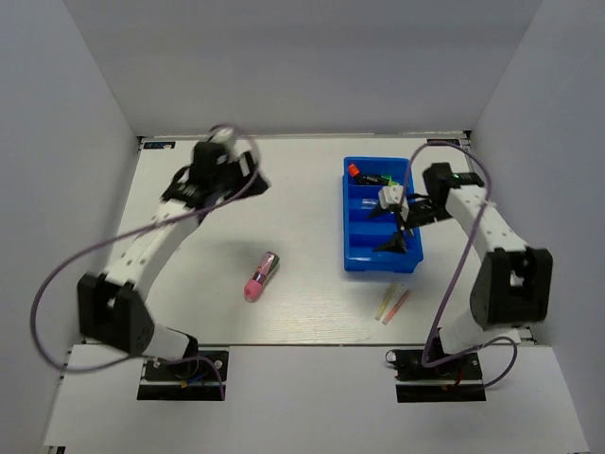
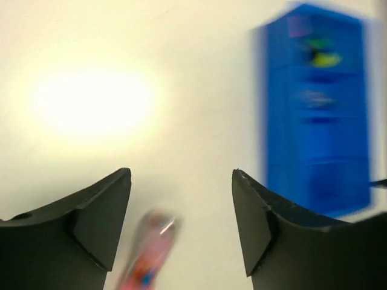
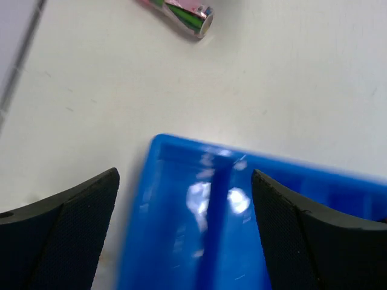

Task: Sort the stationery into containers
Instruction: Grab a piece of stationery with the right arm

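Note:
I will next move my right gripper to the left in the top view and lower it onto the pen case's clear end point(image 1: 268, 264) point(image 3: 190, 17), since the pen case lies there on the table.
The blue tray point(image 1: 413, 253) stands right of centre, with several highlighters point(image 1: 371, 177) and a clear pen in its far compartments. My right gripper point(image 1: 399, 235) hovers over the tray's near end. In the right wrist view it point(image 3: 185, 181) is open and holds nothing, with the tray point(image 3: 175, 241) directly beneath. A pink-and-clear pen case lies on the table mid-left. My left gripper point(image 1: 253, 178) is raised at the far left. In the blurred left wrist view it point(image 2: 181, 181) is open and empty, with the pen case below on the table and the tray point(image 2: 317, 115) to the right.
Thin yellow and pink pens point(image 1: 392, 305) lie side by side on the table just in front of the tray. The pen case's clear end point(image 3: 202, 18) shows at the top of the right wrist view. White walls close in the table on three sides.

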